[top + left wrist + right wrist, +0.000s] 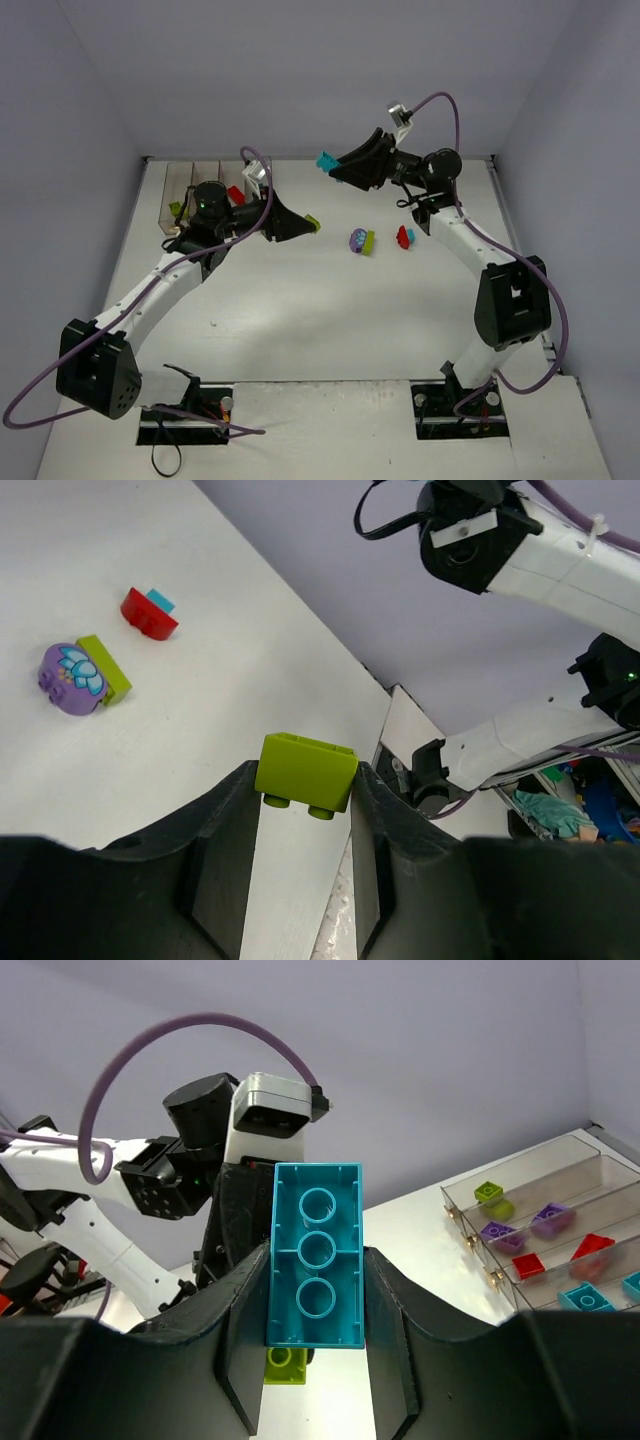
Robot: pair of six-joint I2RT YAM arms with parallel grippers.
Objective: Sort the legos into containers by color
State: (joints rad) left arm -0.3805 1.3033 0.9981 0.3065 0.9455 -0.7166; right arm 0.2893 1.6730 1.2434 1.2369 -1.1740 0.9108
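My left gripper should next move the matching lime lego to the left in the top view, over the container of green legos, and let it go.
My left gripper [300, 226] is shut on a lime green lego [312, 224] and holds it above the table, right of the containers [166, 196]. In the left wrist view the lime lego [306, 773] sits between the fingertips of the gripper [305, 785]. My right gripper [338, 166] is shut on a long teal lego [326, 161], held high near the back; in the right wrist view the teal lego [316, 1255] stands upright in the gripper [316, 1295]. The containers [530, 1160] hold green, purple, red and teal legos in separate bins.
A purple piece with a lime lego [361, 241] and a red-and-teal piece [404, 237] lie on the table between the arms; they also show in the left wrist view, purple [72, 678] and red [149, 613]. Grey walls enclose the table.
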